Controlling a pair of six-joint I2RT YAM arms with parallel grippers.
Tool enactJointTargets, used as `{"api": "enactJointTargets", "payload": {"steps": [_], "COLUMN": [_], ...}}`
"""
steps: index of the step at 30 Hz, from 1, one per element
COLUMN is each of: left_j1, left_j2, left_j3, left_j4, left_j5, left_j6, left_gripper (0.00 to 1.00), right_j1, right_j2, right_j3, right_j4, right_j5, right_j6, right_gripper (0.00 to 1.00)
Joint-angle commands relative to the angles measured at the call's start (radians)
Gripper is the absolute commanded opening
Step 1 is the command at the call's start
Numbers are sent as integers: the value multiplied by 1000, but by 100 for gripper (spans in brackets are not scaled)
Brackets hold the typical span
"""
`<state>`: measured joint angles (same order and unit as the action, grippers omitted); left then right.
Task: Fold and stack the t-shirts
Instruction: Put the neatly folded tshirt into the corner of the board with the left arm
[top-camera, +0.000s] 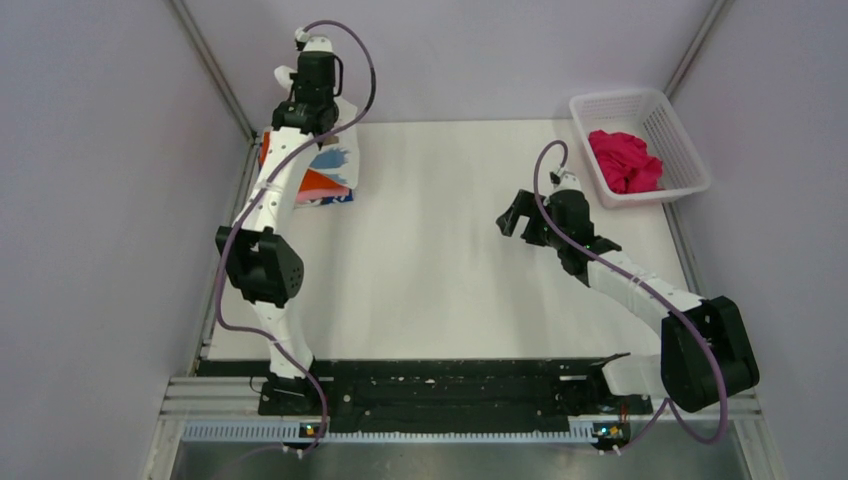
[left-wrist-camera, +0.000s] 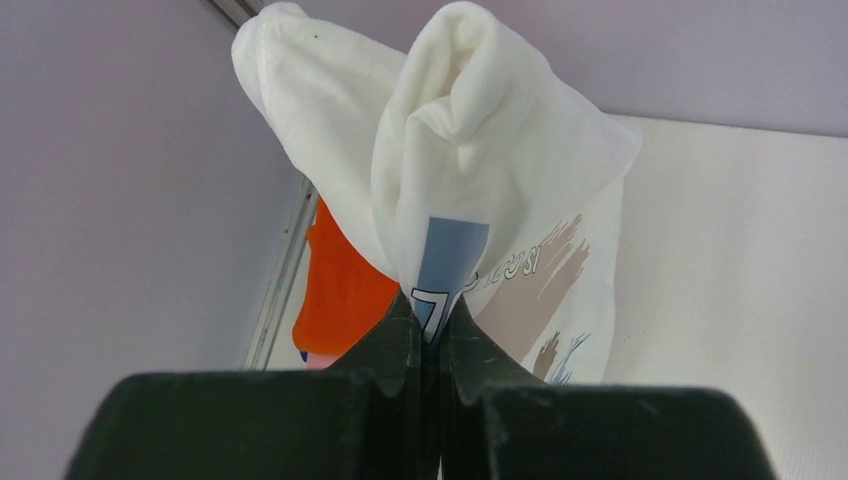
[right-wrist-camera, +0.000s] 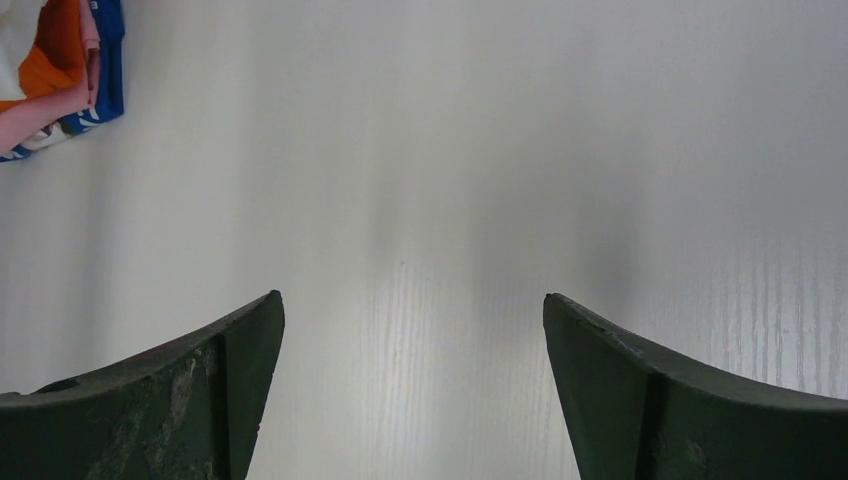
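Observation:
The orange t-shirt's uncovered side lies below my left gripper and to its left in the top view, so I need to go that way, down, and release there.
My left gripper (left-wrist-camera: 433, 312) is shut on the white printed t-shirt (left-wrist-camera: 480, 190), pinching a fold of it above the stack at the table's far left corner. The cloth bunches upward past the fingertips. From above, that shirt (top-camera: 335, 160) hangs under the left gripper (top-camera: 318, 100), over the stack, where the orange t-shirt (top-camera: 318, 183) shows. The orange t-shirt (left-wrist-camera: 345, 290) lies beneath the white one. The stack's orange, pink and blue edges (right-wrist-camera: 70, 70) appear in the right wrist view. My right gripper (right-wrist-camera: 412, 310) stands open over bare table; from above the right gripper (top-camera: 515, 220) sits right of centre. A magenta t-shirt (top-camera: 625, 160) lies crumpled in the basket.
A white lattice basket (top-camera: 690, 160) stands at the table's far right corner. Grey walls and metal rails (top-camera: 215, 90) close in the table on the left, back and right. The white table (top-camera: 430, 260) stretches between the two arms.

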<state>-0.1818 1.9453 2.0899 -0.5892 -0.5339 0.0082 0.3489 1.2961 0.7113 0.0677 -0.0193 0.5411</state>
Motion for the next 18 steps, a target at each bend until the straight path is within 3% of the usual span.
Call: {"api": "enactJointTargets", "payload": {"steps": [1, 18], "left_j1": [27, 102], "left_j2": [-39, 45], "left_j3": [93, 155], "left_j4": [40, 37], "left_j5": [8, 79], "left_j6": [33, 49], "left_gripper": [0, 0], "right_j1": [-11, -11], "right_j2": [-9, 14], "right_j3": [28, 47], "right_j4": [9, -11], "right_j5": [12, 10], "right_j6": [-15, -24], "right_gripper": [99, 99]}}
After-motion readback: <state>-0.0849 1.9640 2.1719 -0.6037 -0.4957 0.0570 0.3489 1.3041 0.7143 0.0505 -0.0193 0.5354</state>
